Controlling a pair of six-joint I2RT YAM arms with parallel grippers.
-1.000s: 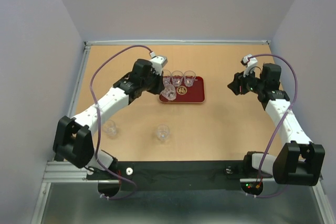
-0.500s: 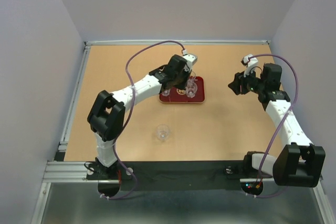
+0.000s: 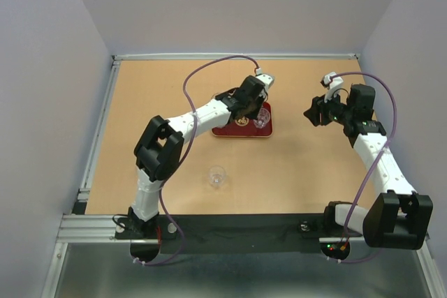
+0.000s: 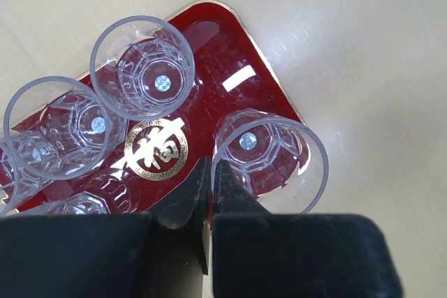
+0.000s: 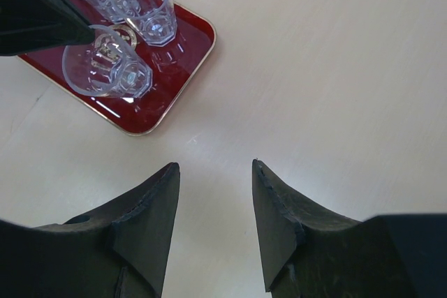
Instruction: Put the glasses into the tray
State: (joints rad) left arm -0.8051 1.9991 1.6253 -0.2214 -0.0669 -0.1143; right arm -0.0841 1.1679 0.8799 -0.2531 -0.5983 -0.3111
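The left gripper shifts to the left in the top view and down beside the gold emblem next, since the held glass is apart from the others.
The dark red tray (image 3: 230, 130) lies mid-table with several clear glasses in it. In the left wrist view the tray (image 4: 216, 47) shows its gold emblem (image 4: 155, 148), with upright glasses (image 4: 142, 68) (image 4: 59, 127) around it. My left gripper (image 4: 211, 169) is shut on the rim of one glass (image 4: 269, 165) over the tray's right corner. It also shows in the top view (image 3: 260, 111). One more glass (image 3: 217, 176) stands on the table nearer the arms. My right gripper (image 5: 213, 165) is open and empty, right of the tray (image 5: 174, 40).
The left arm (image 3: 188, 122) stretches across the table's middle to the tray. The right arm (image 3: 370, 144) stands along the right side. Grey walls and a metal rail (image 3: 105, 116) border the wooden table.
My left gripper has swung right from the tray's left edge to its right side, carrying a glass. A glass earlier at the table's left no longer shows. The right arm is still.
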